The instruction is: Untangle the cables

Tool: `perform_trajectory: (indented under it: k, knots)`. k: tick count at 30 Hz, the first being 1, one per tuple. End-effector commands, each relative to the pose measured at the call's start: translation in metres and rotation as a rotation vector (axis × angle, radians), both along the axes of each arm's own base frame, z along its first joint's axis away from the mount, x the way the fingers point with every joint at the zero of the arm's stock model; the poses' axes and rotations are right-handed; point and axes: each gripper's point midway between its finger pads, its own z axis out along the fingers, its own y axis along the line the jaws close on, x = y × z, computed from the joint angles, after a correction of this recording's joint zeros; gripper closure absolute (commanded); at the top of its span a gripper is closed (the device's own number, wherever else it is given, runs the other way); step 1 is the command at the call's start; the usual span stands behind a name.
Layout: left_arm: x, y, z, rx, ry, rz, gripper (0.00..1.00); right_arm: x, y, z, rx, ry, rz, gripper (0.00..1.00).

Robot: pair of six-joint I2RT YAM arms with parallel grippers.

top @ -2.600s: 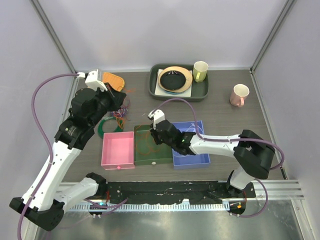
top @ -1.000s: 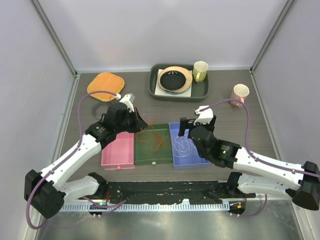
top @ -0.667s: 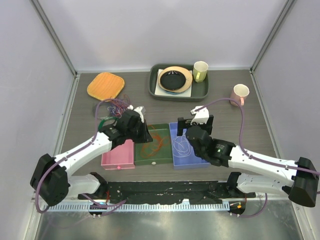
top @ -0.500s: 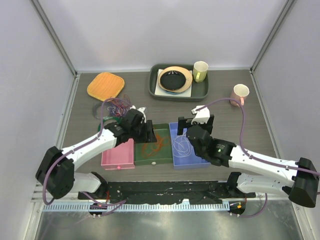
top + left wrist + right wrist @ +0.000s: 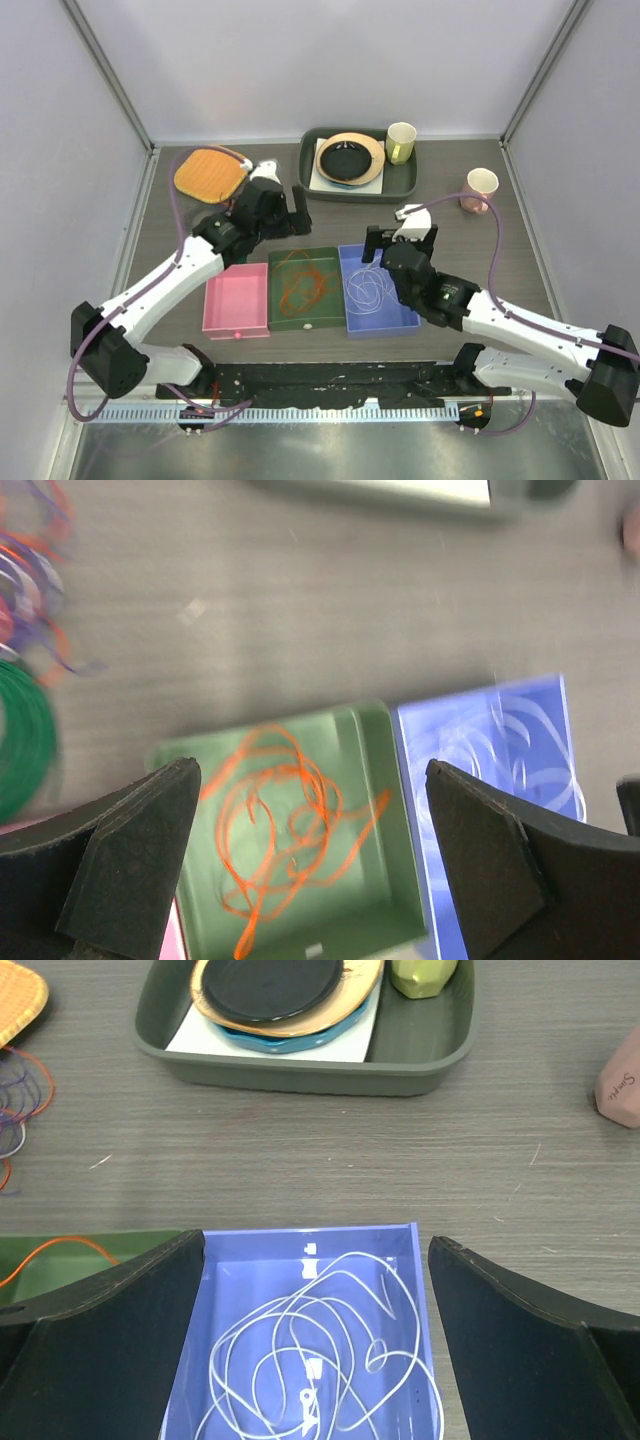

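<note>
Next, the left gripper moves outward and down toward the orange mat, onto a purple piece of cable at the tangle's edge.
An orange cable (image 5: 300,283) (image 5: 280,825) lies loose in the green tray (image 5: 330,318) (image 5: 385,870). Beside it, a white cable (image 5: 367,290) (image 5: 330,1360) lies coiled in the blue tray (image 5: 400,320) (image 5: 310,1245). My left gripper (image 5: 276,220) (image 5: 308,780) is open above the far edge of the green tray and holds nothing. My right gripper (image 5: 398,246) (image 5: 315,1250) hangs open over the far end of the blue tray, clear of the white cable. A tangle of purple and orange cables (image 5: 25,570) (image 5: 15,1100) lies on the table at the far left; my left arm hides it in the top view.
An empty pink tray (image 5: 236,297) sits left of the green one. A thick green coil (image 5: 20,740) lies by the tangle. At the back stand an orange mat (image 5: 210,172), a dark tray (image 5: 405,185) with plates and a yellow-green cup (image 5: 401,142), and a pink cup (image 5: 479,190).
My left gripper has opened, let the orange cable go into the green tray, and drawn back toward the far side. The right arm has risen and moved to the right.
</note>
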Motion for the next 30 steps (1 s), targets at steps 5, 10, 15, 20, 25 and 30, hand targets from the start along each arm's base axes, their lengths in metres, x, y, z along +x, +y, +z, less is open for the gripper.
perform_trajectory:
  k: [5, 10, 15, 20, 25, 30]
  knots:
    - [0.103, 0.098, 0.02, 0.116, -0.046, 0.322, 0.0, 0.023, -0.02, -0.006, 0.137, 0.042, -0.041, 0.0]
    - [0.156, 0.093, -0.037, 0.1, 0.123, 0.284, 0.0, 0.024, -0.028, -0.009, 0.073, 0.036, -0.056, 0.0]
    - [0.182, 0.092, -0.086, 0.166, 0.236, 0.291, 0.02, 0.026, -0.029, -0.013, 0.041, 0.038, -0.052, 0.0]
    - [0.2, 0.108, -0.118, 0.279, 0.252, 0.34, 0.05, 0.027, -0.031, -0.016, 0.019, 0.039, -0.056, 0.0]
    - [0.204, 0.102, -0.138, 0.277, 0.293, 0.298, 0.24, 0.029, -0.03, -0.018, 0.016, 0.042, -0.059, 0.0]
    - [0.203, 0.09, -0.142, 0.229, 0.315, 0.257, 0.81, 0.031, -0.025, -0.02, 0.019, 0.051, -0.043, 0.01]
